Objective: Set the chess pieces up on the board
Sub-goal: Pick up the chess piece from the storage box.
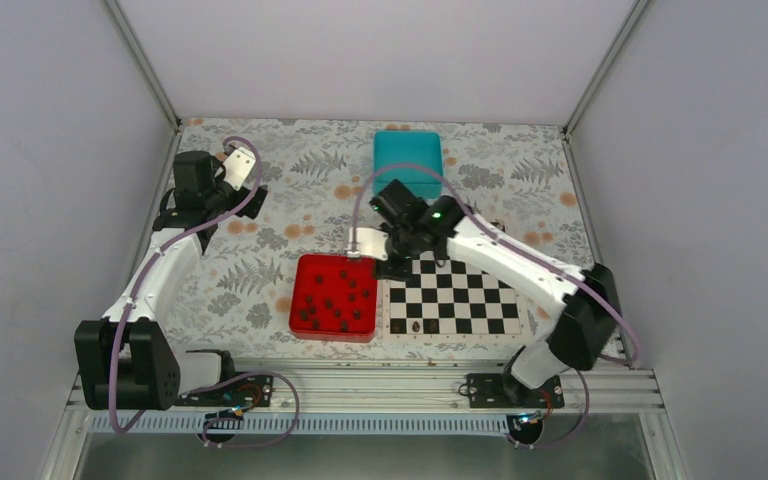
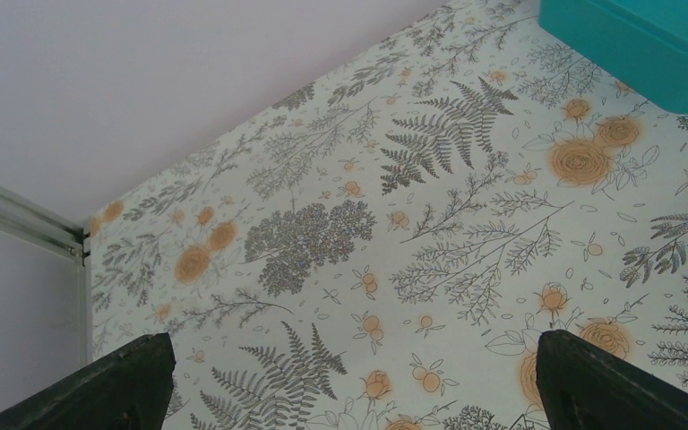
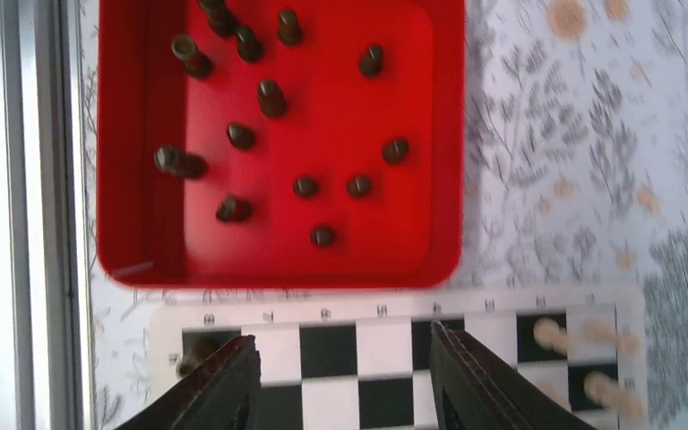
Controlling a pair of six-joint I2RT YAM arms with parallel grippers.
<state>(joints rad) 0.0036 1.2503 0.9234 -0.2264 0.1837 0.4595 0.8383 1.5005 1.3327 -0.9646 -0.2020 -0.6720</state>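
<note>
The bare red floor around the dark piece mid-tray point(image 1: 328, 302) point(image 3: 271, 98) leaves room for my fingers. I should next move my right gripper to the left in the top view and lower it onto the piece.
The chessboard point(image 1: 460, 290) lies on the table, right of a red tray point(image 1: 332, 336). Several dark chess pieces point(image 1: 328, 302) lie in the tray, also seen in the right wrist view point(image 3: 271, 97). One or two dark pieces point(image 1: 416, 326) stand on the board's near row. My right gripper point(image 1: 392, 265) hovers over the middle of the board's left edge beside the tray. In its wrist view the right gripper point(image 3: 342, 345) is open and empty above the board's edge squares point(image 3: 327, 394), with a dark piece point(image 3: 195, 354) by the left finger. My left gripper point(image 2: 354, 345) is open and empty over bare tablecloth, far from the board.
A teal box point(image 1: 407, 160) stands at the back centre and shows in the left wrist view point(image 2: 645, 45). Blurred pale pieces point(image 3: 551, 333) stand on the board's squares in the right wrist view. White walls enclose the table. A metal rail runs along the near edge point(image 1: 360, 385).
</note>
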